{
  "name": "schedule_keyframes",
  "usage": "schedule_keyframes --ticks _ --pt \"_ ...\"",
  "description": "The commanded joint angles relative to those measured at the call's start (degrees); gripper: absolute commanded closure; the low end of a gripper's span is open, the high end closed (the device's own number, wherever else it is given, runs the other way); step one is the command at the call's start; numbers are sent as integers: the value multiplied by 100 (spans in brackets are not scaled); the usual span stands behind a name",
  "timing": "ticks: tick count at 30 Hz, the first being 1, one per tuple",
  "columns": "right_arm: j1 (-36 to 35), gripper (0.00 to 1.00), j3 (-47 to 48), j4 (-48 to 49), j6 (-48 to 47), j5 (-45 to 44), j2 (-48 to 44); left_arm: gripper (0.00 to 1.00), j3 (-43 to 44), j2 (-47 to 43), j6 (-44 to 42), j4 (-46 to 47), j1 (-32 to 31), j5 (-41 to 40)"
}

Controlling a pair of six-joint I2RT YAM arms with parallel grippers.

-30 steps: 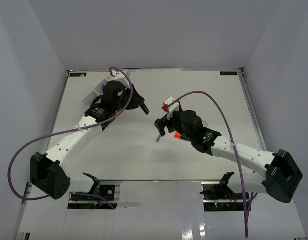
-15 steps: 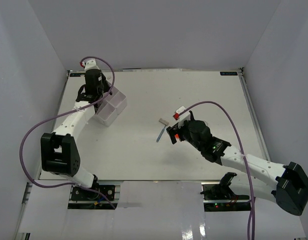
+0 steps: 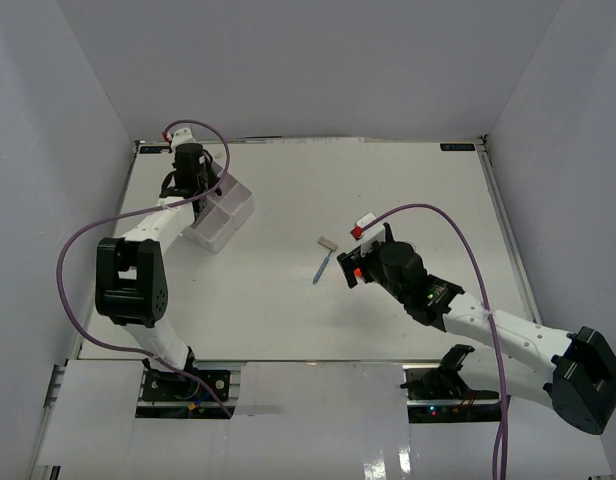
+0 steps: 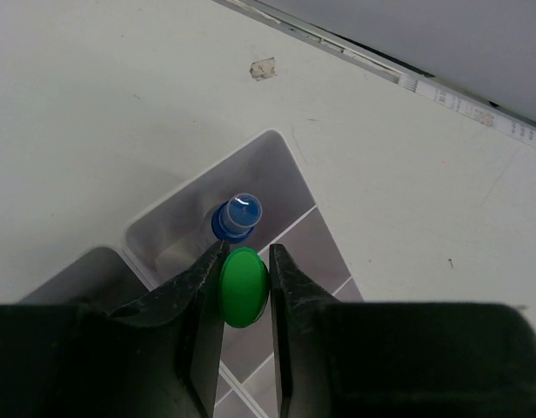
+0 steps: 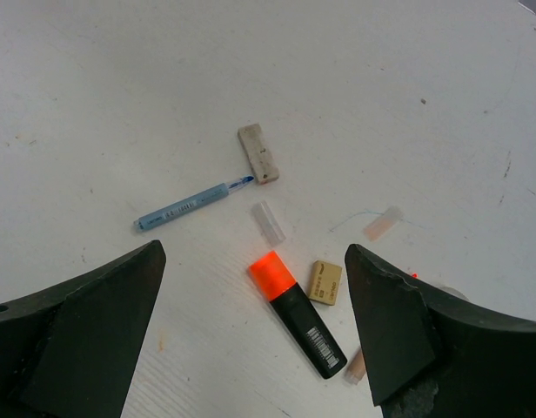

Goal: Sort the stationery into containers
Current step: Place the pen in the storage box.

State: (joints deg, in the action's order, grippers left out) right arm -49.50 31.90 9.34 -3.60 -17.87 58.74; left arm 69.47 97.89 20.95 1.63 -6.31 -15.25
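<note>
I will lower my empty, open right gripper and draw it back slightly onto the highlighter's black body's barcode end (image 5: 320, 344), because the orange highlighter lies loose below that gripper.
My left gripper (image 4: 244, 259) is shut on a green highlighter (image 4: 244, 289), seen cap end-on, and holds it above the white divided tray (image 4: 198, 183). A blue-capped white bottle (image 4: 237, 216) stands in the tray's far compartment, just beyond my fingertips. In the top view the tray (image 3: 228, 222) sits at the back left. My right gripper (image 5: 255, 254) is wide open and empty above an orange highlighter (image 5: 296, 313). A thin blue pen (image 5: 191, 205), a long eraser (image 5: 257, 153) and a small tan eraser (image 5: 325, 281) lie near it.
A clear pen cap (image 5: 270, 222) and a pinkish cap (image 5: 381, 224) lie loose by the orange highlighter. A pale pen end (image 5: 355, 366) shows beside my right finger. The enclosure's white walls stand close behind the tray.
My left arm has swung back and left and now holds the green highlighter over the tray. My right gripper has moved a little to the right and front, uncovering the rest of the blue pen and the long eraser.
</note>
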Motion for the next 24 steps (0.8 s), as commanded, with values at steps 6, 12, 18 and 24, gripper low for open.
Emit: schedule_keyframes --ticks 6,12,18,24 --pt "45 10 -17 -55 122 -260 -82 56 -74 -41 129 -13 33 -31" --pt "133 10 106 -467 316 -366 155 49 -31 -261 164 -371 42 74" --pt "467 7 299 -925 754 -297 489 36 102 -937 260 -900 42 574" --pt "941 3 457 -1452 878 108 937 5 -239 -2034 164 -1533 42 1479"
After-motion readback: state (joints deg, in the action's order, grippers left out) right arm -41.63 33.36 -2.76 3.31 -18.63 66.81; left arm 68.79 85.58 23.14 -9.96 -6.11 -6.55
